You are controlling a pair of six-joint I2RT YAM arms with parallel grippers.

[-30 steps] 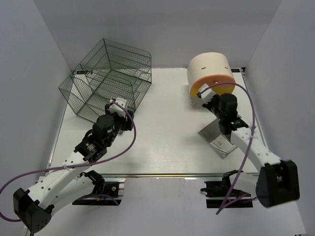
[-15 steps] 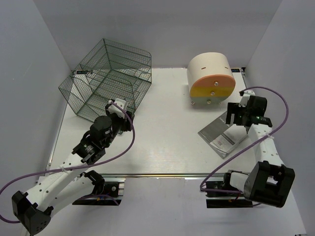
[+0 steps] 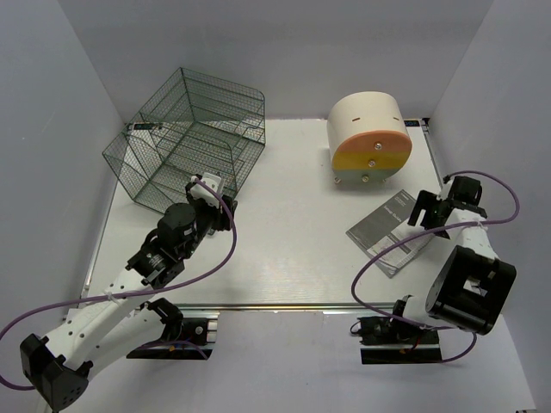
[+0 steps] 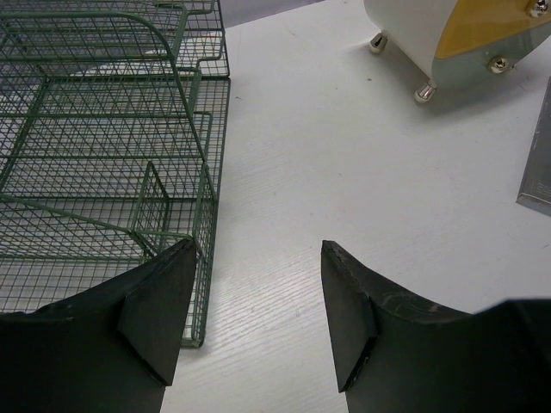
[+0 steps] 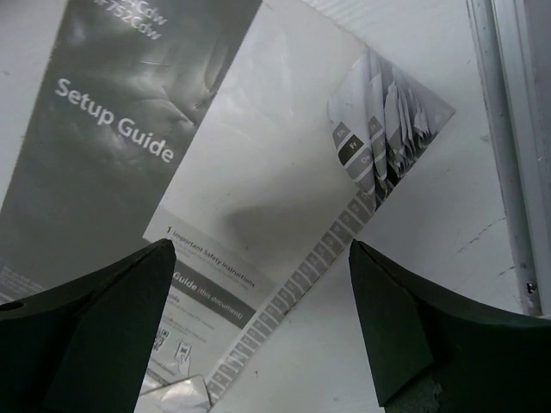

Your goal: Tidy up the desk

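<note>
The right gripper goes down onto the booklet's striped edge beside the bunched pages next, because that edge already runs between its open fingers.
The desk is a white tabletop. My left gripper hovers by the corner of a dark wire-mesh cage. In the left wrist view the gripper is open with only bare desk between the fingers, and the cage lies to its left. My right gripper sits over the right edge of a grey setup guide and its loose sheets. The right wrist view shows that gripper open just above the white sheet, holding nothing.
A cream-and-orange rounded drawer box stands at the back right, also seen in the left wrist view. A metal rail runs along the near edge. Another rail borders the desk close to the right gripper.
My right gripper has let go at the drawer box front, opened, and swung to the front and right to hover over the setup guide. The left arm has barely moved.
</note>
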